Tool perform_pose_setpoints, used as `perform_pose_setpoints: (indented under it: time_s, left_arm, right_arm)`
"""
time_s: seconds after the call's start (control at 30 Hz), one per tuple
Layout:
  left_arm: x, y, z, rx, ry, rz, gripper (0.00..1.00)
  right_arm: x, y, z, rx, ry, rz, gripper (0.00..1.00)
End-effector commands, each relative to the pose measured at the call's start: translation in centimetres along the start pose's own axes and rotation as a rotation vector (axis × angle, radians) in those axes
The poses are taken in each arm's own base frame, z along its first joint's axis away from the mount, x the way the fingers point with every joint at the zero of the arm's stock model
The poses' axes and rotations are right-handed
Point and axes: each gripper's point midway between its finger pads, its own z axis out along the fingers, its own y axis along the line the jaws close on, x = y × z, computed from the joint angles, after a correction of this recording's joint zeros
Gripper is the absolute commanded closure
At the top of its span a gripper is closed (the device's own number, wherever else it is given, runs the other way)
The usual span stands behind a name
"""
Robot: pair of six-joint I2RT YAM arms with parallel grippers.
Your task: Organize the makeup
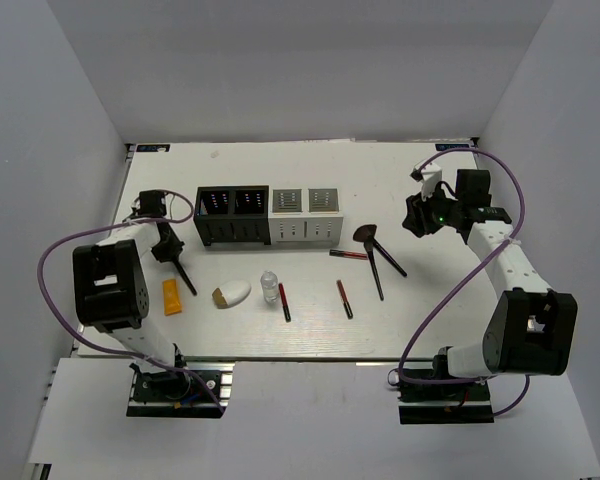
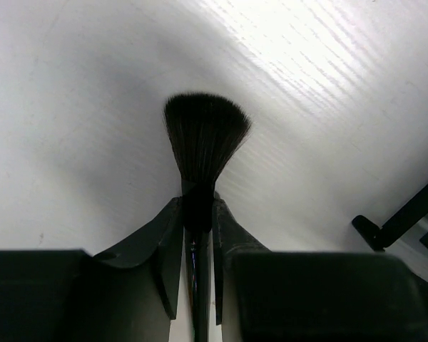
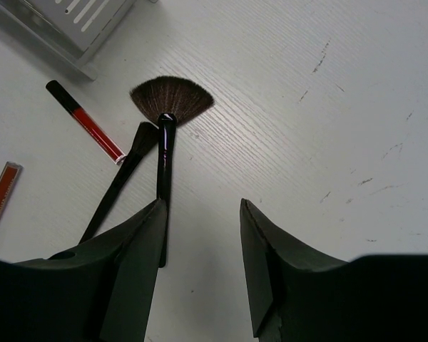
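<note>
The long-handled brush rises with my left gripper next, tilts upright and goes over the black organizer's nearer section (image 1: 215, 202) for release, since that's open and empty.
My left gripper (image 1: 164, 245) is shut on a black long-handled brush (image 1: 180, 270); in the left wrist view its bristles (image 2: 204, 139) fan out past my fingertips (image 2: 197, 206). My right gripper (image 1: 417, 218) is open and empty above the table; in the right wrist view (image 3: 202, 206) it hangs near a fan brush (image 3: 167, 107) and a second black brush (image 3: 121, 182). These two brushes (image 1: 378, 255) lie right of the organizers. A red-and-black stick (image 1: 349, 255) lies beside them, two more (image 1: 284, 302) (image 1: 344, 298) lie nearer. A white sponge (image 1: 233, 293), clear bottle (image 1: 269, 286) and orange tube (image 1: 171, 297) lie in front.
A black slotted organizer (image 1: 232, 215) and a white one (image 1: 306, 213) stand side by side at the table's middle back. Purple cables loop from both arms. White walls close in the table on three sides.
</note>
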Motion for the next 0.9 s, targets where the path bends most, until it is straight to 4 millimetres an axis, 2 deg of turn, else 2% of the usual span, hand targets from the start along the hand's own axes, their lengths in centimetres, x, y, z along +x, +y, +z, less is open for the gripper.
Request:
perform_pose_setpoints:
  time_s: [0.0,0.1,0.13,0.2,0.23,0.3,0.33,0.37,0.4,0.43,0.47,0.5,0.53,0.57,0.63,0.67,0.7,0.77,0.8,0.87]
  left_arm:
    - [-1.1,0.8,-1.7,-0.016,-0.045,-0.023,0.90]
    - [-3.5,0.1,-5.3,0.040,-0.136,-0.058,0.97]
    - [-4.5,-0.3,-7.3,0.079,-0.183,-0.078,0.97]
    - [-5.3,-1.6,-9.7,0.177,-0.211,-0.085,0.98]
    - [-6.1,-2.4,-12.1,0.230,-0.258,-0.090,0.98]
    - [-6.8,-4.1,-14.9,0.346,-0.314,-0.077,0.99]
    - [-7.3,-5.0,-17.4,0.433,-0.366,-0.069,0.99]
    - [-7.7,-5.6,-18.6,0.483,-0.400,-0.060,0.99]
    - [-7.7,-6.8,-20.3,0.575,-0.416,-0.034,0.99]
    - [-8.8,-7.7,-22.0,0.641,-0.483,-0.013,0.99]
    - [-9.3,-8.3,-23.3,0.694,-0.517,0.004,0.99]
    - [-9.4,-9.5,-24.5,0.772,-0.525,0.036,1.00]
    - [-10.6,-10.1,-25.7,0.814,-0.582,0.048,1.00]
    - [-11.2,-11.0,-26.1,0.844,-0.597,0.063,1.00]
    - [-13.1,-12.0,-27.5,0.893,-0.673,0.072,1.00]
    - [-13.4,-12.7,-27.2,0.911,-0.680,0.081,1.00]
    - [-14.9,-13.0,-28.6,0.938,-0.775,0.086,1.00]
    - [-14.8,-13.9,-28.3,0.965,-0.829,0.117,1.00]
    - [-15.8,-13.9,-29.1,0.972,-0.912,0.122,1.00]
    - [-15.8,-14.7,-29.1,0.975,-0.979,0.170,1.00]
  right_arm:
    - [-0.8,-0.3,-0.4,0.013,-0.019,-0.013,0.48]
    - [-0.9,-0.5,-0.5,0.017,-0.017,-0.018,0.48]
    - [-0.9,-0.4,-0.5,0.015,-0.016,-0.017,0.48]
    - [-0.9,-0.4,-0.5,0.014,-0.017,-0.018,0.48]
    - [-0.9,-0.3,-0.5,0.011,-0.019,-0.018,0.49]
    - [-1.0,-0.3,-0.5,0.011,-0.021,-0.015,0.51]
    - [-0.9,-0.3,-0.5,0.009,-0.017,-0.013,0.53]
    - [-0.9,-0.2,-0.5,0.006,-0.019,-0.011,0.54]
    - [-0.9,-0.2,-0.5,0.005,-0.017,-0.013,0.62]
    - [-0.8,-0.1,-0.4,-0.003,-0.014,-0.011,0.67]
    - [-0.8,0.0,-0.4,-0.006,-0.015,-0.010,0.80]
    - [-0.9,0.0,-0.5,-0.010,-0.016,-0.008,0.86]
    - [-1.0,0.1,-0.4,-0.017,-0.016,-0.008,0.91]
    - [-1.1,0.2,-0.4,-0.021,-0.019,-0.009,0.97]
    - [-1.5,0.2,-0.4,-0.028,-0.024,-0.007,0.97]
    - [-1.6,0.2,-0.4,-0.030,-0.028,-0.007,0.97]
    - [-1.7,0.3,-0.4,-0.033,-0.028,-0.009,0.97]
    - [-1.8,0.4,-0.5,-0.034,-0.032,-0.010,0.97]
    - [-1.8,0.3,-0.6,-0.032,-0.033,-0.015,0.97]
    - [-1.8,0.3,-0.7,-0.030,-0.032,-0.015,0.97]
